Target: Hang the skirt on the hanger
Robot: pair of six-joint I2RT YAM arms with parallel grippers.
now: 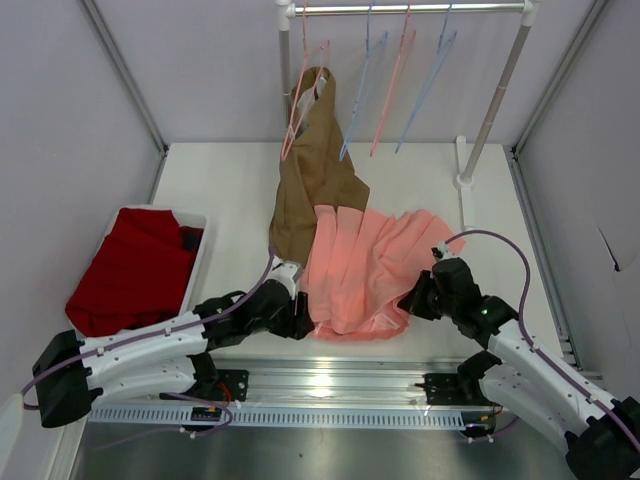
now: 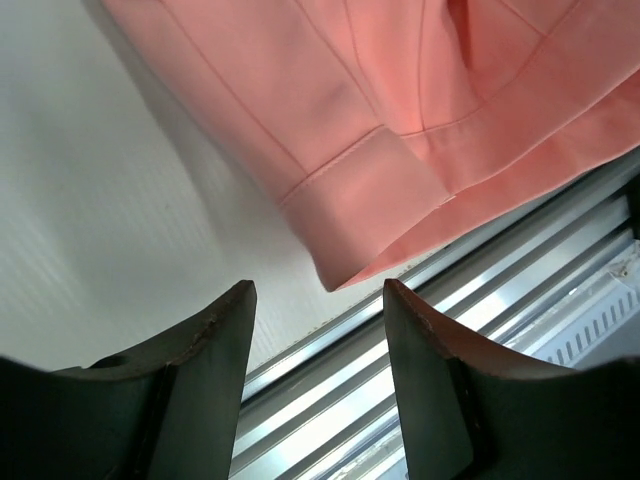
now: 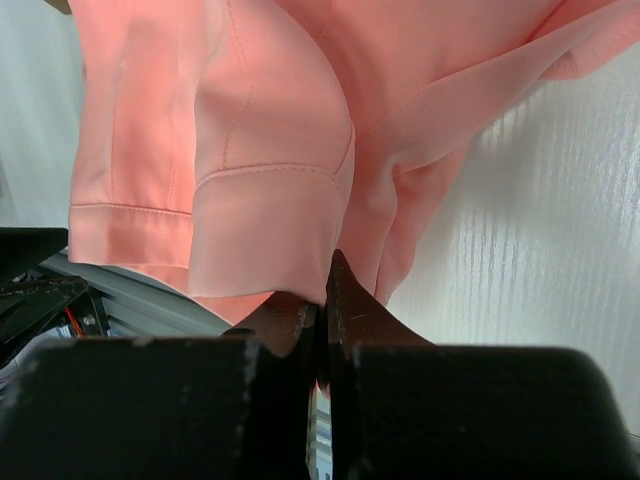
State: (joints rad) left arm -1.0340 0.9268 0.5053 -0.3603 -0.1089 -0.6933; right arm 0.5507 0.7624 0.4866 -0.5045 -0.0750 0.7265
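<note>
The left gripper moves down and to the right in the top view onto the near corner of the skirt's folded hem next. That corner points toward its open fingers.
The salmon-pink skirt (image 1: 365,270) lies spread on the white table, its waistband at the near edge. My right gripper (image 1: 412,302) is shut on the skirt's waistband corner (image 3: 270,230) at the skirt's near right. My left gripper (image 1: 303,325) is open and empty just left of the skirt's near-left corner (image 2: 350,200), its fingers (image 2: 215,340) apart from the cloth, over the table's front edge. A pale-blue hanger (image 1: 362,85) hangs on the rail at the back, with another pale-blue one (image 1: 425,90) to its right.
A brown garment (image 1: 312,175) hangs on a pink hanger (image 1: 300,95) and drapes onto the table beside the skirt. Another pink hanger (image 1: 392,85) hangs between the blue ones. A white bin (image 1: 199,222) with dark red cloth (image 1: 135,270) stands at left. The rack's post (image 1: 495,100) stands back right.
</note>
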